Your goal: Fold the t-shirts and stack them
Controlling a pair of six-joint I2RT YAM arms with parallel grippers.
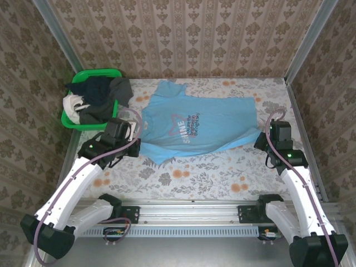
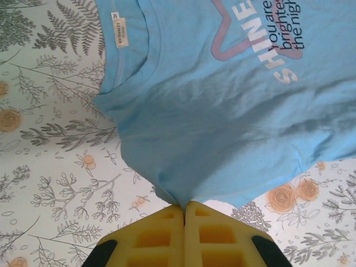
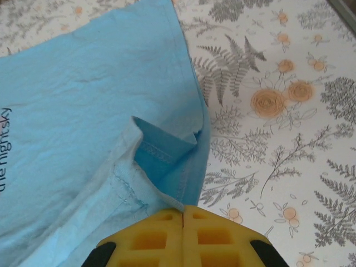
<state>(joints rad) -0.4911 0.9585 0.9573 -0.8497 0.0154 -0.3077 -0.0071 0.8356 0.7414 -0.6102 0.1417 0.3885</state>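
My right gripper will next move the corner of the shirt's hem outward over the shirt's flat hem end (image 1: 248, 117) (image 3: 172, 83) and let go of it there, as the near edge of the shirt is already folding over.
A light blue t-shirt (image 1: 194, 125) with white "SHINE" lettering and a reddish star outline lies spread across the flowered table, its collar toward the left. My left gripper (image 1: 138, 139) is shut on a pinch of the shirt's sleeve edge; in the left wrist view the blue cloth (image 2: 222, 111) runs into the closed yellow fingertips of the left gripper (image 2: 184, 207). My right gripper (image 1: 260, 139) is shut on the hem corner, where the hem (image 3: 167, 161) is folded over just ahead of the right gripper (image 3: 183, 210). More t-shirts (image 1: 97, 94), dark and white, are heaped in the basket.
A green plastic basket (image 1: 97, 73) stands at the back left corner of the table. Metal frame posts and patterned walls close in the left, right and back sides. A rail (image 1: 189, 214) runs along the near edge between the arm bases.
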